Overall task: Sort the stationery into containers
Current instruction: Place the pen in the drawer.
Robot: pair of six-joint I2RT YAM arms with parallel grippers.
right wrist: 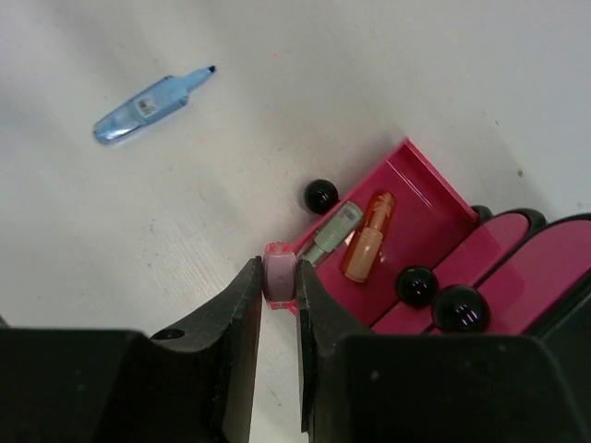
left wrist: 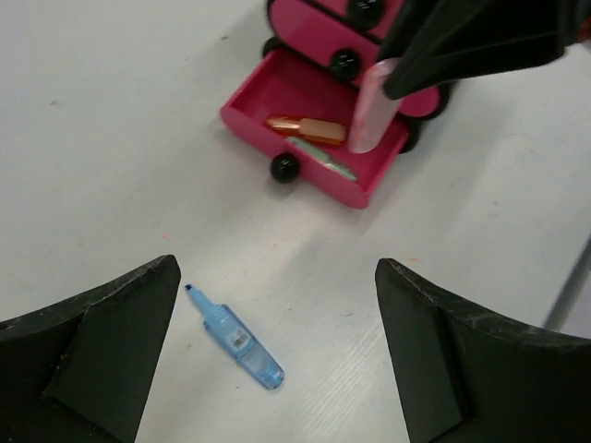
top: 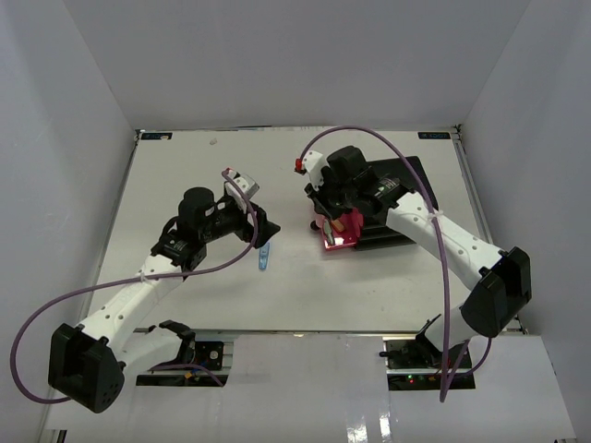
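My right gripper holds the pink pen. Next it will bring the pen down past the open drawer's rim, then in beside the grey-green pen.
A light-blue piece (top: 265, 257) lies flat on the white table between the arms; it shows in the left wrist view (left wrist: 235, 339) and the right wrist view (right wrist: 150, 108). My left gripper (left wrist: 277, 355) is open and empty, hovering well above it. The black cabinet (top: 392, 210) stands right of centre with its lowest magenta drawer (left wrist: 295, 92) pulled open. An orange-capped item (right wrist: 367, 249) and a grey-green pen (right wrist: 332, 233) lie in the drawer. My right gripper (right wrist: 279, 279) is shut on a pink pen (left wrist: 372, 106), held upright over the drawer's front corner.
Two upper magenta drawers with round black knobs (right wrist: 460, 307) are closed. The open drawer's knob (left wrist: 284, 168) points toward the left arm. White walls enclose the table on three sides. Purple cables loop from both arms.
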